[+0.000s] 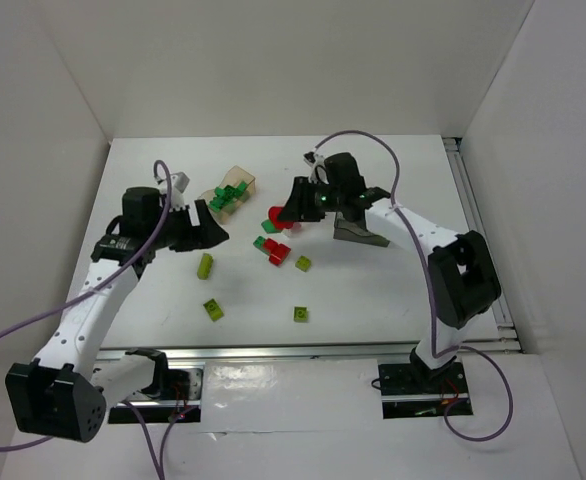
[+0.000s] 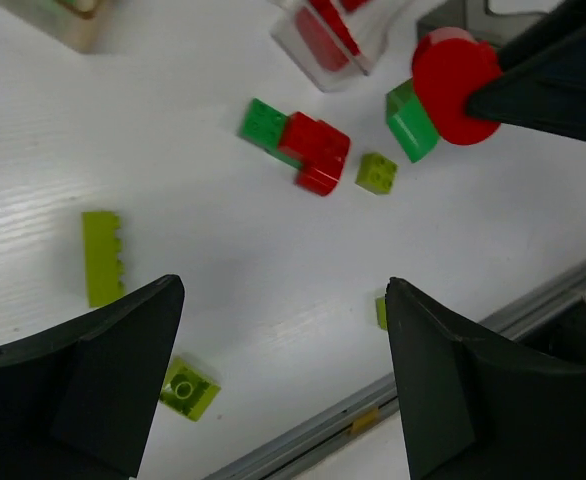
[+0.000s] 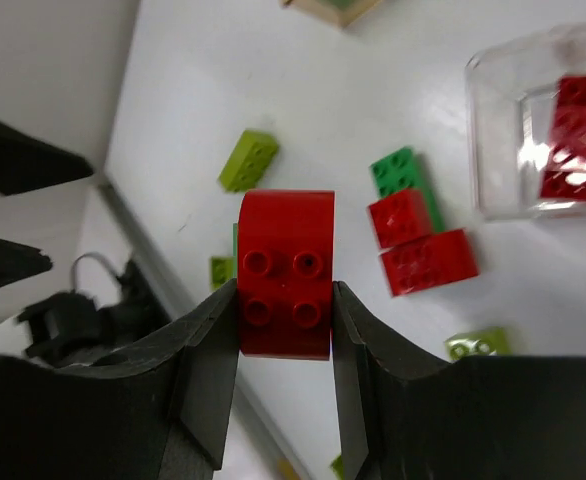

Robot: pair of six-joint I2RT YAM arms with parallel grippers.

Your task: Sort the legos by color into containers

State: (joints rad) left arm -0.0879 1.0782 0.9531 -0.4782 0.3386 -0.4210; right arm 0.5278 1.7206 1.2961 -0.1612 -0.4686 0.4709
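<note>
Next, my right gripper moves outward and tips down over the clear tray. It then lowers the red brick inside and releases it, since red bricks already lie there.
My right gripper (image 1: 283, 213) is shut on a red brick with one rounded end (image 3: 285, 272) and holds it above the table; the brick also shows in the left wrist view (image 2: 453, 85). A dark green brick (image 2: 411, 120) sits right against it; I cannot tell if they are joined. The clear tray (image 3: 493, 130) holds red bricks (image 3: 578, 135). The tan tray (image 1: 235, 182) holds dark green bricks. The smoky grey tray (image 1: 358, 233) lies under the right arm. My left gripper (image 2: 283, 290) is open and empty above the table.
Loose on the table are two red bricks (image 2: 315, 152) joined to a dark green one (image 2: 263, 122), and yellow-green bricks (image 1: 205, 265), (image 1: 213, 309), (image 1: 300, 314), (image 1: 303, 263). A metal rail (image 1: 313, 350) runs along the near edge. White walls enclose the table.
</note>
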